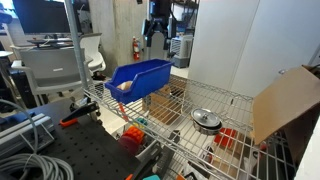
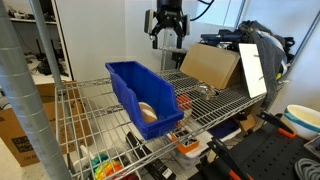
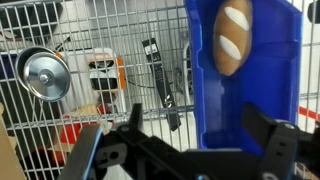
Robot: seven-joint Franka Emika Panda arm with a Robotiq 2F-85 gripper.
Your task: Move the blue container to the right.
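The robot next needs to lower its gripper onto the blue container's rim [image 1: 160, 67] [image 3: 202, 118] facing the metal pot, because that thin edge is below the gripper, between its spread fingers.
The blue container [image 1: 138, 77] is a large bright blue plastic bin on the wire shelf [image 1: 190, 98]; it also shows in the other exterior view [image 2: 143, 95] and in the wrist view [image 3: 245, 80]. A bread roll [image 3: 234, 36] lies inside it. My gripper [image 2: 167, 38] hangs high above the shelf, behind the bin, also seen in an exterior view [image 1: 156, 38]. Its fingers are spread apart and hold nothing. In the wrist view the bin's left wall shows between the gripper's fingers, well below them.
A small metal pot with a lid lies on the shelf, also in the wrist view [image 3: 44, 75]. A cardboard box [image 2: 212, 65] stands at the shelf's end, also in an exterior view [image 1: 290, 100]. Tools and orange items [image 3: 105, 72] lie on the level below.
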